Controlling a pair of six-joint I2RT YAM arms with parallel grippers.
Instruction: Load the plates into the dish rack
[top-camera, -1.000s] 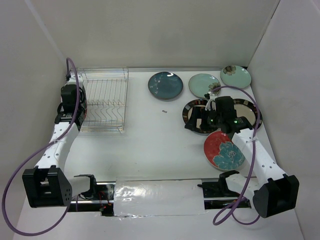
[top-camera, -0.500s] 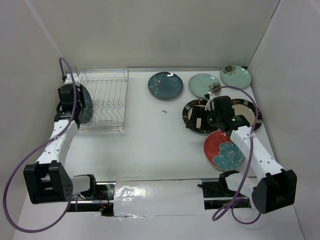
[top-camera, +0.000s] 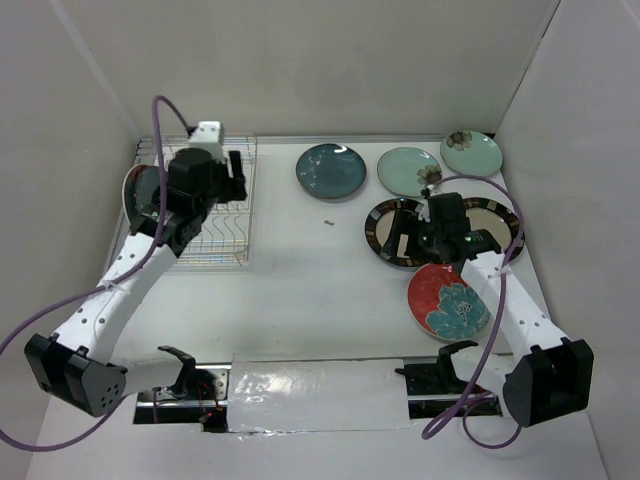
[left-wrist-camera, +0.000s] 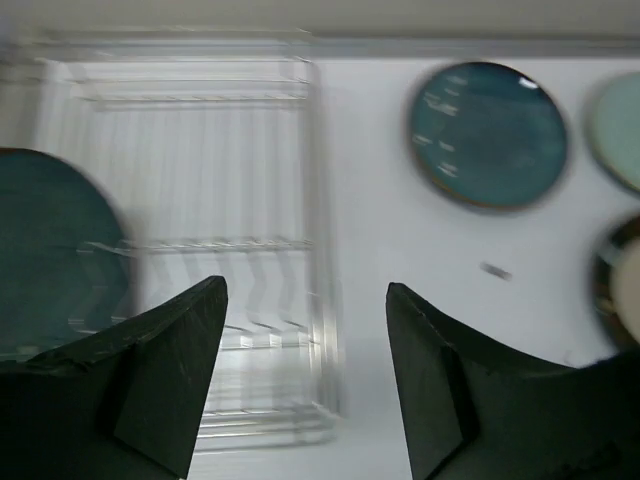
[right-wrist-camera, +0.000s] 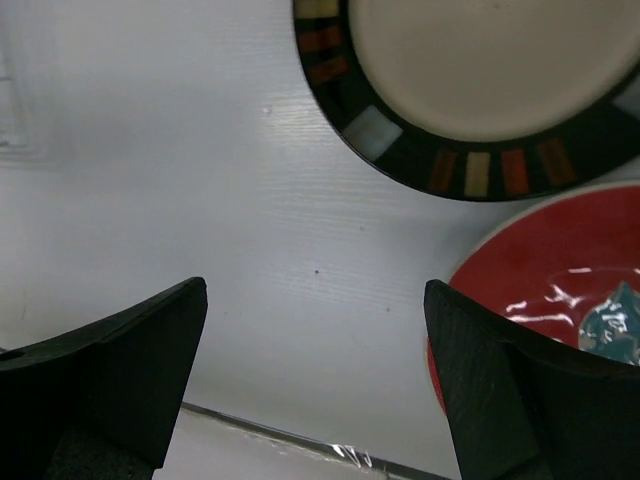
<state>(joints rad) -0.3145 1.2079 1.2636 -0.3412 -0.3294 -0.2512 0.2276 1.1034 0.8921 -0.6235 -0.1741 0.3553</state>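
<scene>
Bare table borders the red plate's rack-side rim (top-camera: 411, 299). I will next swing my left gripper back and to the right in the top view, then down onto it.
The wire dish rack (top-camera: 215, 215) stands at the back left, and two plates, one of them dark teal, stand on edge at its left end. My left gripper (top-camera: 238, 178) hovers open over the rack's right side, apart from that plate (left-wrist-camera: 50, 250); nothing lies between the fingers of the left gripper (left-wrist-camera: 305, 290). On the table lie another dark teal plate (top-camera: 331, 171), two pale mint plates (top-camera: 408, 170) (top-camera: 471, 153), two cream plates with dark rims (top-camera: 378, 228) (top-camera: 497, 220) and a red plate (top-camera: 448, 302). My right gripper (top-camera: 402, 240) is open and empty above bare table beside the cream plate (right-wrist-camera: 480, 60).
White walls close in the table on the left, back and right. A small dark scrap (top-camera: 327, 223) lies mid-table. The red plate (right-wrist-camera: 560, 290) sits just right of my right fingers. A taped strip (top-camera: 315, 380) runs along the near edge between the arm bases.
My left gripper opened and let go of the dark teal plate, which now stands in the rack. The left arm swung up and to the right. The right arm shifted only slightly.
</scene>
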